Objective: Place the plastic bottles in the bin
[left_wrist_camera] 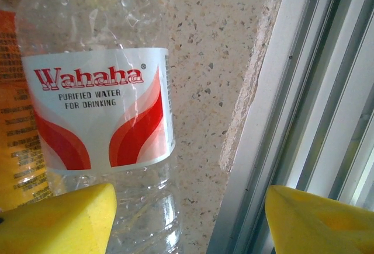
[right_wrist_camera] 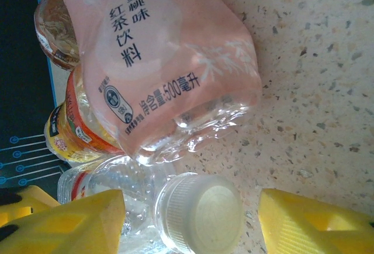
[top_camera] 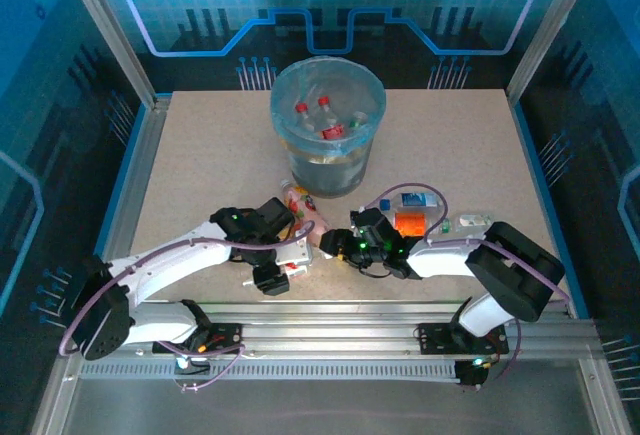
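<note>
Next, my right gripper should move a little lower and farther over the white cap (right_wrist_camera: 201,210) already between its open fingers, then close on its sides.
The bin (top_camera: 328,125), a pale-blue bucket at the back middle of the table, holds several red-capped plastic bottles (top_camera: 322,115). In front of it lies a cluster of bottles (top_camera: 300,202), with both grippers beside it. My left gripper (left_wrist_camera: 190,222) is open; a clear Wahaha bottle (left_wrist_camera: 99,108) with a red-and-white label lies against its left finger (left_wrist_camera: 58,219), well short of the right one. My right gripper (right_wrist_camera: 193,225) is open around the white cap (right_wrist_camera: 201,210) of a clear bottle, under a crushed pink-labelled bottle (right_wrist_camera: 158,61). An orange-labelled bottle (right_wrist_camera: 76,125) lies behind these.
More bottles lie right of the right gripper (top_camera: 335,243): a blue-labelled one (top_camera: 415,199), an orange one (top_camera: 410,223) and a whitish one (top_camera: 472,222). The table's near edge and metal rail (left_wrist_camera: 280,119) run close beside the left gripper (top_camera: 298,243). Bare tabletop (top_camera: 200,175) spreads at the left.
</note>
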